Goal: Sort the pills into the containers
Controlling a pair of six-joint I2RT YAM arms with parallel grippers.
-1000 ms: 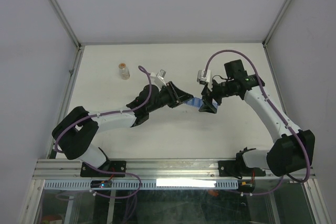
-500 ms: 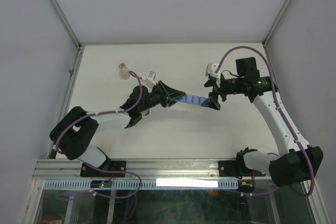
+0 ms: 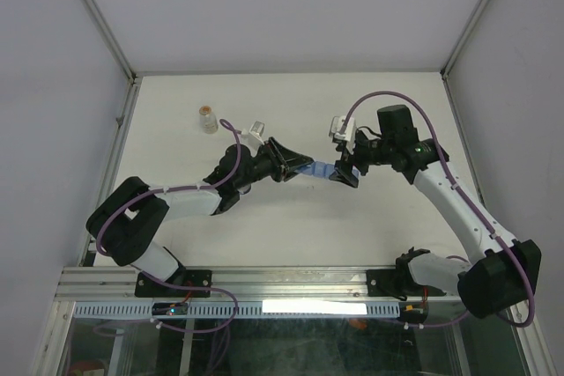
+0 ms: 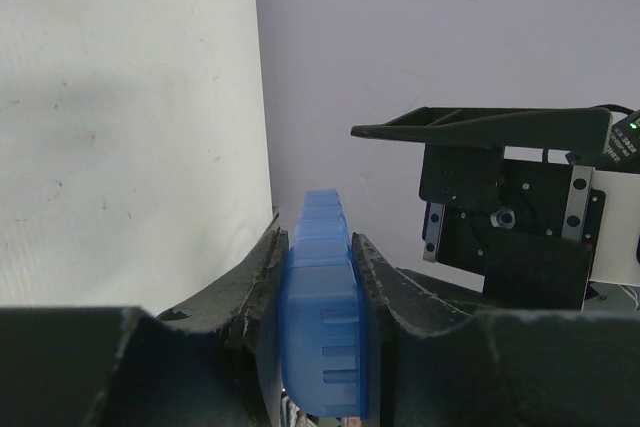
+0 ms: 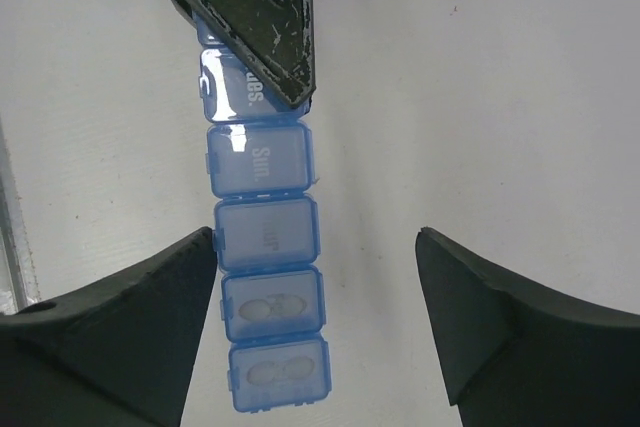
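Next, my left gripper moves to the right in the top view and lowers to release the strip (image 4: 322, 317) on the bare tabletop, since the strip is still raised.
The containers (image 3: 320, 170) are a blue translucent strip of joined square compartments, held above the white table at mid-table. My left gripper (image 3: 298, 167) is shut on one end of it; in the left wrist view the strip (image 4: 322, 317) is clamped between both fingers of the gripper (image 4: 317, 239). My right gripper (image 3: 344, 173) is open over the strip's free end. In the right wrist view the strip (image 5: 262, 237) lies close to the left finger of the open gripper (image 5: 316, 237), not touching the right one. Pale pills (image 5: 272, 309) show in the last two lidded compartments.
A small clear bottle (image 3: 208, 120) with tan contents stands at the back left of the table. Metal frame rails (image 3: 117, 143) border the table on the left, right and near edges. White walls close in the back and sides.
The left arm drew back left with the strip. My right gripper pulled away to the right, then came back left over the strip's free end. The bottle has not moved.
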